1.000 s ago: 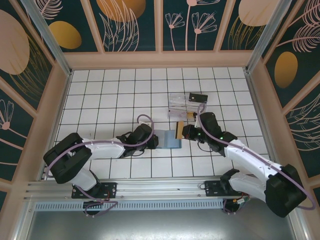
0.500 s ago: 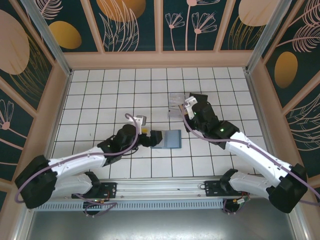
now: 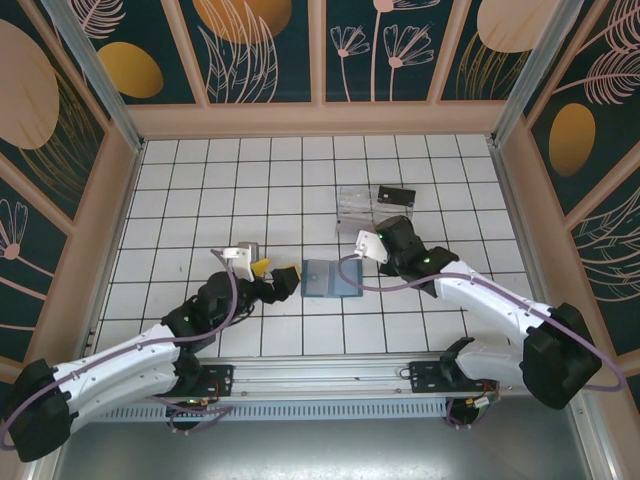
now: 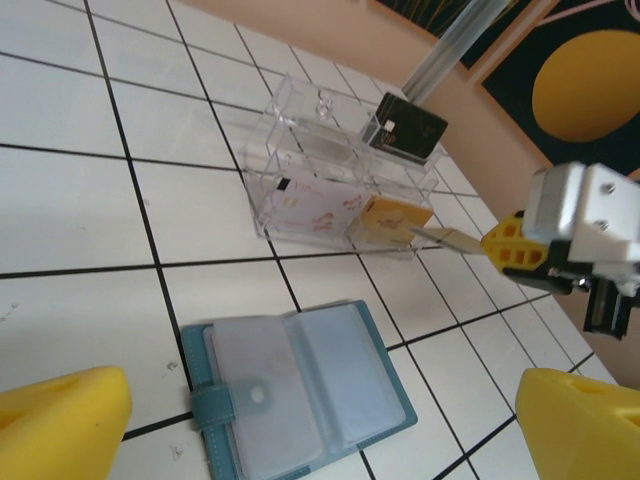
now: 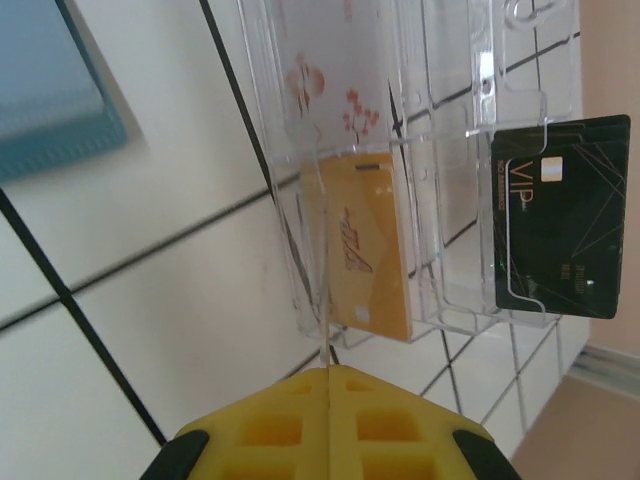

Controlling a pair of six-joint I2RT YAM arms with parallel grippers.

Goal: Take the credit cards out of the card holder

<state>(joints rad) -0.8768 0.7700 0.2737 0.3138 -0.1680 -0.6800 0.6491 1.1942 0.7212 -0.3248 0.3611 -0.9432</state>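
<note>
The edge-on card is still mostly outside the clear box, so my right gripper needs to move outward into the box's section with the gold card (image 3: 384,214) (image 5: 365,245) and release the card.
The slate-blue card holder (image 3: 330,278) lies open and flat on the tiles, its clear sleeves up (image 4: 300,385); one corner of it (image 5: 50,80) is in the right wrist view. My left gripper (image 3: 277,271) is open just left of it, yellow fingers (image 4: 60,420) wide apart and touching nothing. My right gripper (image 3: 386,230) is shut on a thin credit card (image 5: 325,345) seen edge-on, tan from the side (image 4: 445,237), at the near end of the clear box (image 3: 365,205). A gold card (image 5: 365,245) stands inside the box. A black VIP card (image 5: 555,215) lies at its far side.
A white card with red flowers (image 5: 330,80) is also in the clear box (image 4: 320,170). Wooden walls (image 3: 110,230) ring the white tiled floor. Open tiles lie left of and behind the card holder.
My left gripper opened and drew back to the left, off the card holder. My right gripper carried its card from the holder to the clear box.
</note>
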